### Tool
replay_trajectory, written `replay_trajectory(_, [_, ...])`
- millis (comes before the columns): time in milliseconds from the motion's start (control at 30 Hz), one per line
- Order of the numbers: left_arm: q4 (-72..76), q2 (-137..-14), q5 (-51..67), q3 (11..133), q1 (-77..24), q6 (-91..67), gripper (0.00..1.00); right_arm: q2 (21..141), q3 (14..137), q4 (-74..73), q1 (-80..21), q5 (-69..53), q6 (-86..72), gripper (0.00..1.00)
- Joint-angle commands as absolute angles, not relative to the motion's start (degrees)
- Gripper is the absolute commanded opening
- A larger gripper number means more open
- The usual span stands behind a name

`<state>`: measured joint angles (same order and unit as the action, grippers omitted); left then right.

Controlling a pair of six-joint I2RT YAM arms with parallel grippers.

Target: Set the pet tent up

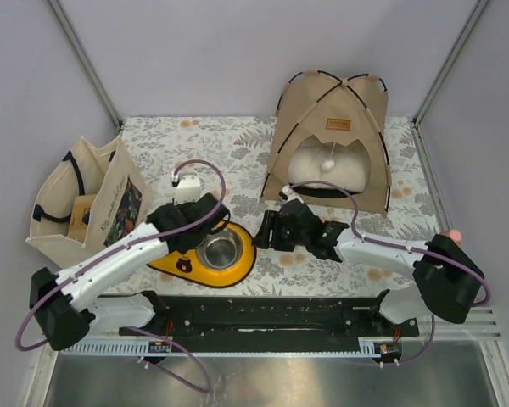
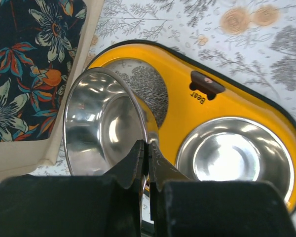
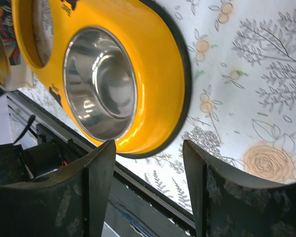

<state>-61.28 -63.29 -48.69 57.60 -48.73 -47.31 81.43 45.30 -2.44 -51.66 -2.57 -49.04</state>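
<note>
The left gripper brings the tilted bowl down into the feeder's empty hole (image 2: pixel 149 89) below it next. It then releases the bowl's rim, as the other hole already holds a bowl.
The tan pet tent (image 1: pixel 331 140) stands upright at the back right, with black poles, a brown label (image 1: pixel 338 125), a white pompom (image 1: pixel 328 163) in its doorway and a white cushion (image 1: pixel 343 174) inside. Neither gripper touches it. My left gripper (image 1: pixel 195 233) is shut on the rim of a steel bowl (image 2: pixel 101 126), held tilted over the empty hole of a yellow feeder (image 2: pixel 187 123). My right gripper (image 1: pixel 267 231) is open and empty (image 3: pixel 148 145) just right of the feeder (image 3: pixel 158 64), in front of the tent.
The yellow feeder (image 1: pixel 246 254) lies at the table's front left with a second steel bowl (image 1: pixel 220 251) seated in it. A cream printed tote bag (image 1: pixel 85 203) stands at the left. A black rail (image 1: pixel 263 309) runs along the front edge.
</note>
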Motion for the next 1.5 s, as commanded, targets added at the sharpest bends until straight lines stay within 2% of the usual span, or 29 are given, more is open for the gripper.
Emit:
replay_trajectory(0, [-57.3, -68.6, -47.7, 59.7, -44.7, -42.7, 0.00, 77.5, 42.3, -1.0, -52.2, -1.1, -48.4, 0.65])
replay_trajectory(400, [-48.5, -78.7, -43.8, 57.7, -35.9, -39.4, 0.00, 69.5, 37.1, -1.8, -52.2, 1.3, -47.9, 0.64])
replay_trajectory(800, [-46.2, -84.9, -41.9, 55.4, -32.4, -40.9, 0.00, 68.6, 35.0, -1.5, -52.2, 1.4, -48.6, 0.65])
replay_trajectory(1000, [-45.5, -87.0, -41.0, 55.4, -32.2, -40.9, 0.16, 67.9, 34.7, -1.7, -52.2, 1.4, -48.6, 0.65])
replay_trajectory(1067, [-45.5, -87.4, -40.7, 55.6, -32.3, -40.7, 0.25, 67.8, 34.7, -1.9, -52.2, 1.5, -48.7, 0.65])
replay_trajectory(1133, [-45.5, -87.6, -40.4, 55.9, -32.3, -40.5, 0.41, 67.5, 34.7, -2.1, -52.2, 1.5, -48.7, 0.65])
replay_trajectory(1233, [-45.9, -87.1, -40.0, 56.3, -32.2, -40.3, 0.50, 66.8, 34.5, -2.5, -52.2, 1.7, -48.7, 0.65])
replay_trajectory(1467, [-46.1, -81.1, -36.9, 55.9, -32.3, -39.8, 0.53, 65.7, 34.6, -4.7, -52.2, 2.7, -48.3, 0.66])
